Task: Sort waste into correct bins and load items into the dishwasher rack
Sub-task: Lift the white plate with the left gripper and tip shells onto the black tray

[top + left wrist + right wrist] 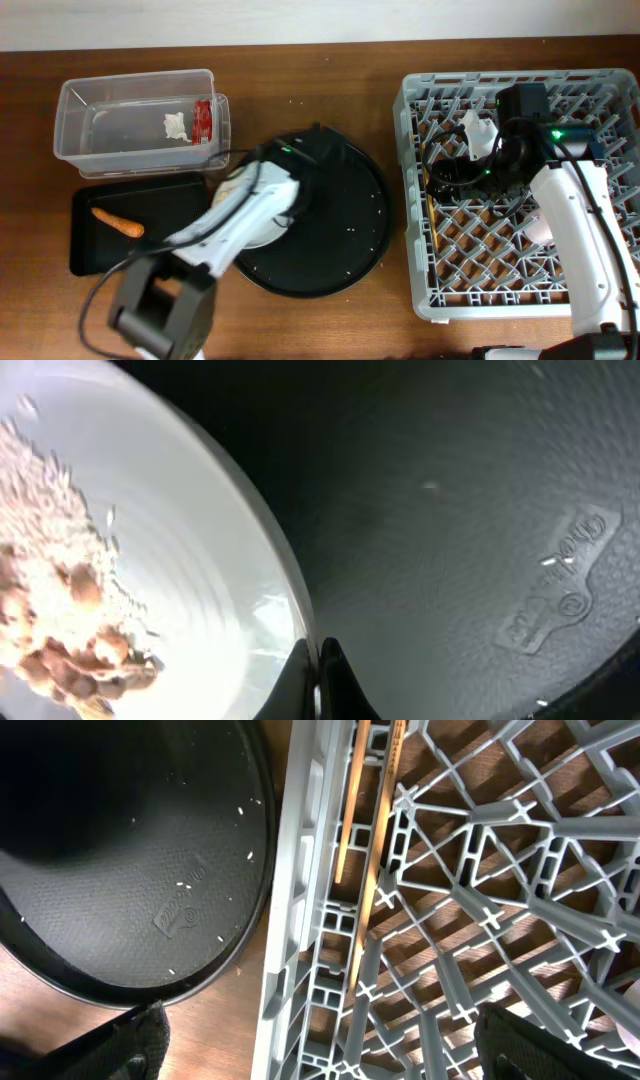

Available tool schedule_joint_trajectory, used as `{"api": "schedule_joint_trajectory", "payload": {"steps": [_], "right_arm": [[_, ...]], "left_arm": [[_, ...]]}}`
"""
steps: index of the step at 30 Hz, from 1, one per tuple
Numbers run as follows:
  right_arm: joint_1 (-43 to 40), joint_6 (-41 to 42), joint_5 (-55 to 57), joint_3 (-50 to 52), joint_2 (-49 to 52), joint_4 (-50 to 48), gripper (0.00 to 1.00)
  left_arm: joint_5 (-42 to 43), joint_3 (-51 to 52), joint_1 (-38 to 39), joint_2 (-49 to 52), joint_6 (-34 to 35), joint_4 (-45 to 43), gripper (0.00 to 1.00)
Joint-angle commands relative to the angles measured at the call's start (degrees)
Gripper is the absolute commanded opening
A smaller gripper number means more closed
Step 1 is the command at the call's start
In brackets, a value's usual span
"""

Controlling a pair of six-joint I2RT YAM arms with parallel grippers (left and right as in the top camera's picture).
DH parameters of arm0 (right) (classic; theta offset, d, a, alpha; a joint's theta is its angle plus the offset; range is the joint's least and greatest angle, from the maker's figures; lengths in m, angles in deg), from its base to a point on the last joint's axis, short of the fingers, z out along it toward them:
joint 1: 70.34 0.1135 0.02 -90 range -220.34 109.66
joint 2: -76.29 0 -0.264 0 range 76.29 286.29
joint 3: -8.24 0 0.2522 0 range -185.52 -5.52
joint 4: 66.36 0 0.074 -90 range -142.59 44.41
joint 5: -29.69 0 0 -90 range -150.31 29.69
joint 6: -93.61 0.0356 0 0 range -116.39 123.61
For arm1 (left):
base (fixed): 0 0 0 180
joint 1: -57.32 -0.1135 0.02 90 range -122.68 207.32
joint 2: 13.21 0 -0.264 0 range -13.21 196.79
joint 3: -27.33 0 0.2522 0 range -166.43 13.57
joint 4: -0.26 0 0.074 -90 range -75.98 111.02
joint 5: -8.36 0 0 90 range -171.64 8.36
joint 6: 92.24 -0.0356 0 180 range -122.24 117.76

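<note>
My left gripper lifts the plate point(262, 236) next, tilts it over the shallow black tray, then lowers it onto the round black tray, since the plate holds food scraps.
My left gripper point(283, 205) is shut on the rim of the pale round plate point(262, 236), which is held up over the left side of the large round black tray. In the left wrist view the fingers point(318, 660) pinch the plate's edge point(215, 575), and beige food scraps with rice grains point(60, 630) lie on it. My right gripper point(440, 180) is open and empty over the left part of the grey dishwasher rack point(420, 290); its fingers point(325, 1032) are spread wide. The wooden chopsticks point(355, 850) lie in the rack by its left wall. The yellow bowl is not in view.
The clear tub point(75, 110) at the back left holds the white tissue point(177, 126) and the red wrapper point(203, 120). The shallow black tray point(85, 255) in front of it holds the orange stick point(118, 223). The round black tray point(340, 235) carries stray rice grains.
</note>
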Motion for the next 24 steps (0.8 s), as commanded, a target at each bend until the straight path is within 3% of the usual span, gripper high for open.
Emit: {"api": "schedule_joint_trajectory", "payload": {"steps": [1,7,11,13,16,20,24], "right_arm": [[0.2,-0.4,0.1,-0.4,0.1,0.0,0.97],[0.2,-0.5,1.2,-0.4,0.1,0.0,0.97],[0.2,-0.6,1.6,-0.4,0.1,0.1,0.97],[0.2,-0.6,1.6,-0.4,0.1,0.2,0.97],[0.2,-0.6,1.6,-0.4,0.1,0.3,0.97],[0.2,-0.6,2.6,-0.4,0.1,0.9,0.97],[0.2,-0.5,3.1,-0.4,0.1,1.5,0.97]], "left_arm": [[-0.5,-1.0,-7.5,-5.4,1.8,3.7,0.0],[10.8,-1.0,-26.8,-8.1,-8.1,5.4,0.0],[32.5,-1.0,-42.9,-8.1,-21.2,5.4,0.0],[49.1,-1.0,-53.3,-8.1,-27.2,7.5,0.0],[66.7,-1.0,-64.7,-8.1,-32.6,12.3,0.0],[74.2,-1.0,-73.5,-8.1,-32.6,14.3,0.0],[75.1,-0.9,-74.5,-8.1,-32.6,14.7,0.0]]}}
